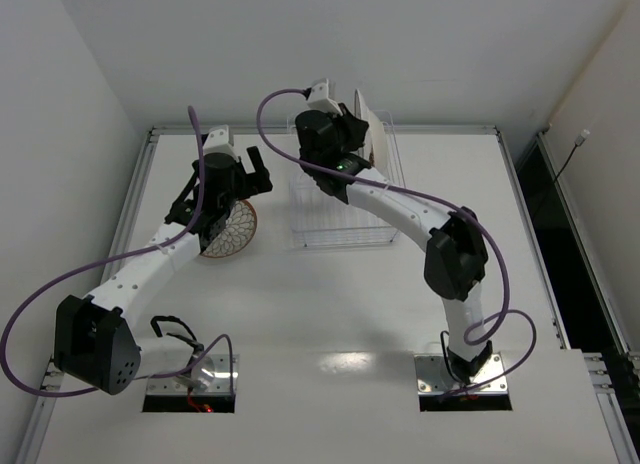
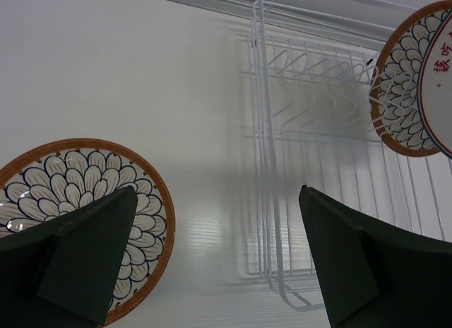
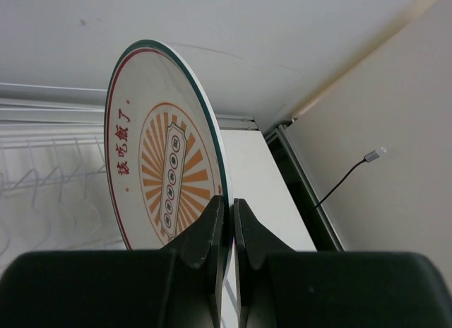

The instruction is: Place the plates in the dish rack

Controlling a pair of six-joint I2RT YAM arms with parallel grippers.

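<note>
I will next carry the sunburst plate down with my right gripper, toward the empty wires of the rack beside the standing petal plate.
A petal-patterned plate (image 1: 232, 234) lies flat on the table left of the white wire dish rack (image 1: 335, 219). My left gripper (image 1: 260, 176) hovers above that plate's right edge, open and empty; in the left wrist view the plate (image 2: 78, 183) sits under the left finger (image 2: 88, 254) and the rack (image 2: 318, 130) lies ahead. My right gripper (image 1: 360, 134) is shut on the rim of a sunburst plate (image 3: 162, 169) and holds it upright on edge over the rack's far right part. A second petal plate (image 2: 397, 95) stands upright in the rack just behind the held plate (image 2: 439, 80).
The rack (image 3: 42, 186) stands at the back of the table near the rear wall. The table's right edge with a dark gap and a cable (image 3: 353, 174) lies to the right of the held plate. Purple cables loop around both arms.
</note>
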